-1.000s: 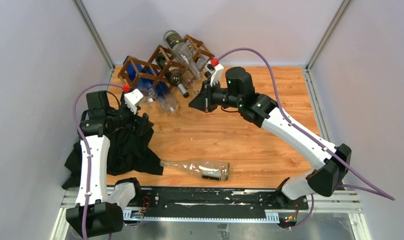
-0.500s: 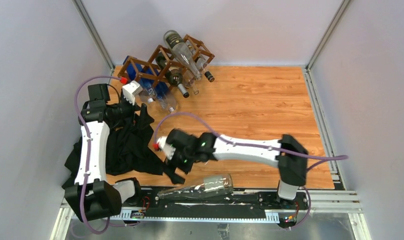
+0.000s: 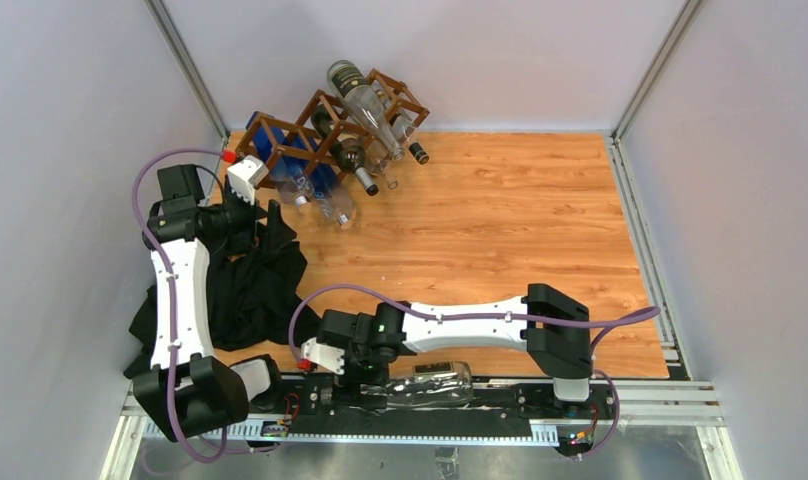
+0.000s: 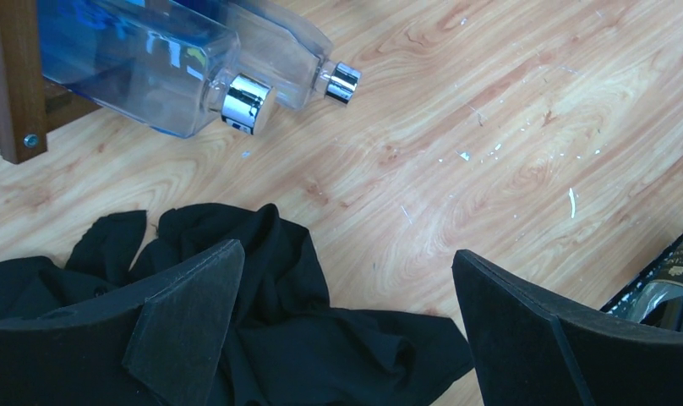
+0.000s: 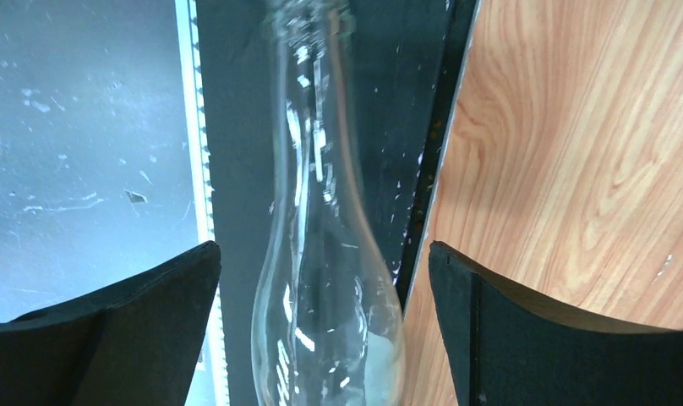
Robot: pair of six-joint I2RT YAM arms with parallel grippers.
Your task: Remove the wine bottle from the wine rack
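Observation:
The clear wine bottle's neck [image 5: 317, 135] is farther outward than my right gripper, whose open fingers are over the wider part of the bottle, so next I should move it outward and down to the neck and close there.
The dark brown wine rack [image 3: 310, 130] stands at the table's far left, with several bottles resting in it. A clear wine bottle [image 3: 435, 385] lies on its side on the black base rail at the near edge, neck to the left. My right gripper [image 3: 360, 382] hangs open over its neck and shoulder. In the right wrist view the bottle [image 5: 325, 288] sits between the fingers of that gripper [image 5: 323, 247], with gaps on both sides. My left gripper [image 4: 346, 251] is open and empty above a black cloth [image 4: 262, 330], just in front of the rack [image 4: 13, 85].
A blue bottle [image 4: 144, 63] and a clear bottle [image 4: 279, 46] poke out of the rack with silver caps. A dark bottle [image 3: 358, 165] and more clear ones lie higher in it. The black cloth [image 3: 250, 290] covers the near left of the table. Grey walls close in three sides.
My right arm swung from beside the rack down to the near edge and its gripper opened. The clear bottle went from the table's front onto the base rail. The left arm edged toward the rack.

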